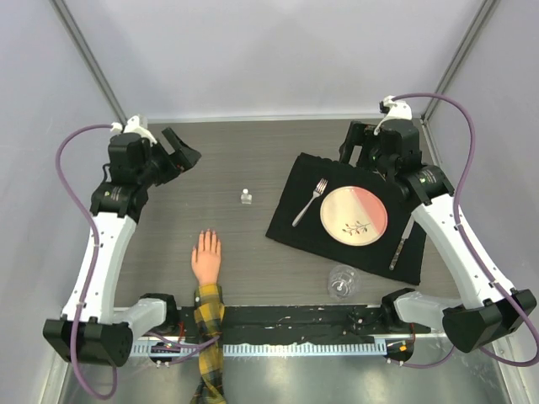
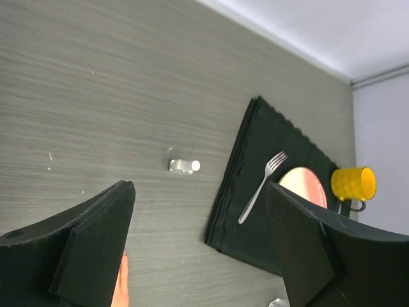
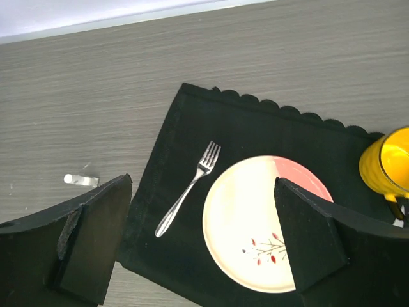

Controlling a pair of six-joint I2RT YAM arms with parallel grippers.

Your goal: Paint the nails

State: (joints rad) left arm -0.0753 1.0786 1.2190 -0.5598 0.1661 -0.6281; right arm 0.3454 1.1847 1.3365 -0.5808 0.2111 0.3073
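Observation:
My left gripper swings across and down around the bottle's upright white cap (image 1: pixel 245 192) (image 2: pixel 195 165) next, since the clear bottle stands below it and to its right in the top view.
A peach fake hand (image 1: pixel 206 257) lies palm down near the table's front, its yellow-and-black plaid sleeve (image 1: pixel 209 324) running over the front edge. Its nails (image 1: pixel 207 236) are at the fingertips and too small to make out. A sliver of the hand (image 2: pixel 120 289) shows in the left wrist view. A small clear bottle with a white cap (image 1: pixel 246 197) stands beyond the fingers; it also shows in the left wrist view (image 2: pixel 183 165) and the right wrist view (image 3: pixel 80 180). My left gripper (image 1: pixel 187 151) (image 2: pixel 199 192) is open and empty, raised at the back left. My right gripper (image 1: pixel 358 147) (image 3: pixel 203 185) is open and empty, raised above the placemat's far side.
A black placemat (image 1: pixel 295 220) on the right holds a cream-and-pink plate (image 1: pixel 354 212), a fork (image 1: pixel 310 202) and a knife (image 1: pixel 402 244). A clear glass (image 1: pixel 341 280) stands at its front edge. A yellow mug (image 3: pixel 386 163) sits at the mat's far right.

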